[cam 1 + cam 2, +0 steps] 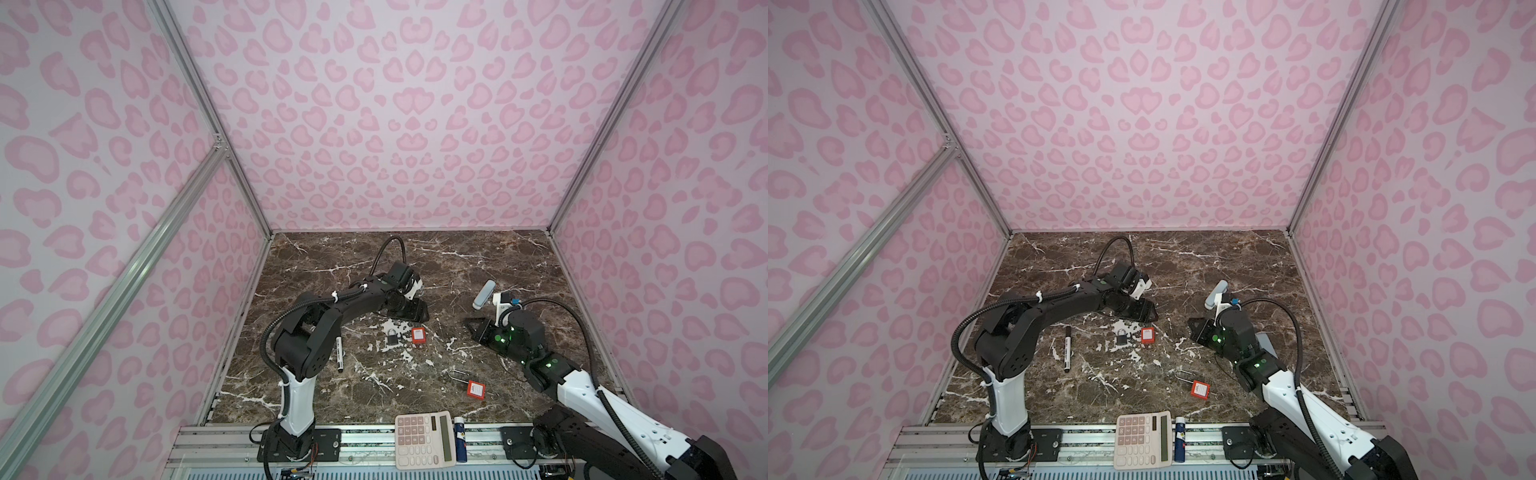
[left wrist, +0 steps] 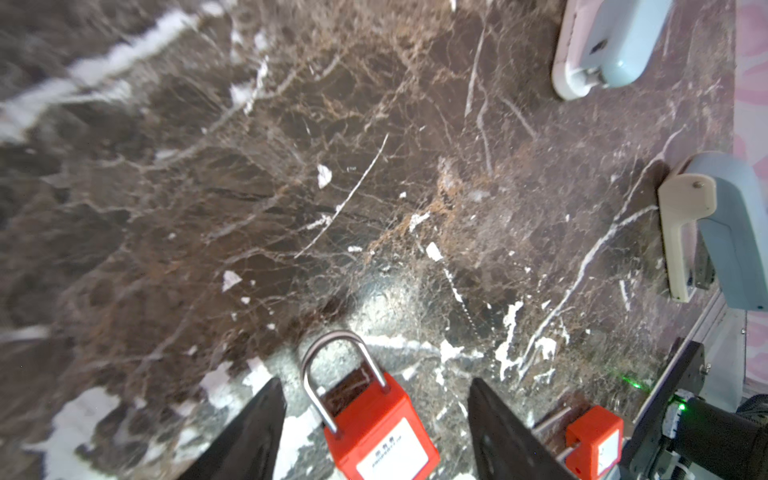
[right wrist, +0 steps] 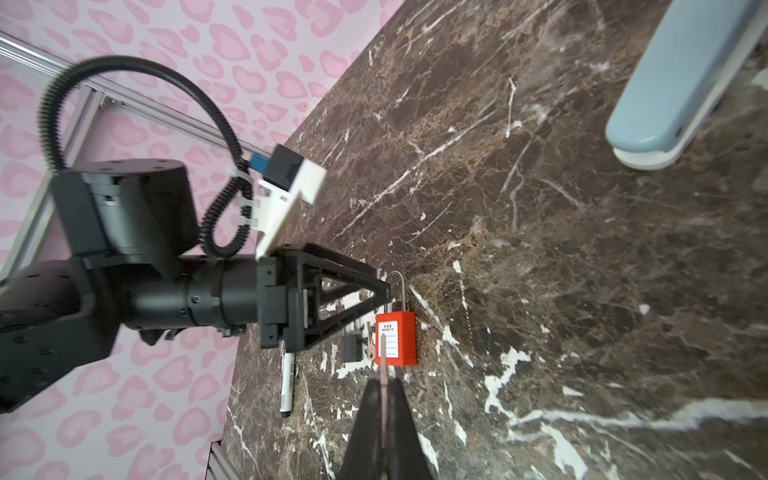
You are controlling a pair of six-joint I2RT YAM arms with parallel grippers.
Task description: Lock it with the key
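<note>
My right gripper moves down toward the red padlock next and releases the thin key (image 3: 382, 357) on the bare tabletop spot beside it, as that spot lies below.
A red padlock (image 2: 376, 436) with a steel shackle lies on the marble table (image 2: 291, 187), in both top views (image 1: 419, 335) (image 1: 1147, 335). My left gripper (image 2: 374, 380) is open and straddles the padlock, its dark fingers (image 2: 253, 432) apart from the padlock's sides. Both shackle legs meet the body. My right gripper (image 3: 384, 384) is shut on a thin key (image 3: 382, 357), seen edge-on and pointing at the padlock's base (image 3: 395, 338). In a top view the right gripper (image 1: 471, 326) sits to the padlock's right.
A small dark padlock (image 1: 392, 337) with keys (image 3: 370, 340) lies beside the red one. A second red padlock (image 1: 476, 389) lies nearer the front. Also there: a marker (image 1: 339, 353), a blue-grey stapler (image 1: 484, 294), a calculator (image 1: 424, 438) and a blue tube (image 1: 459, 444).
</note>
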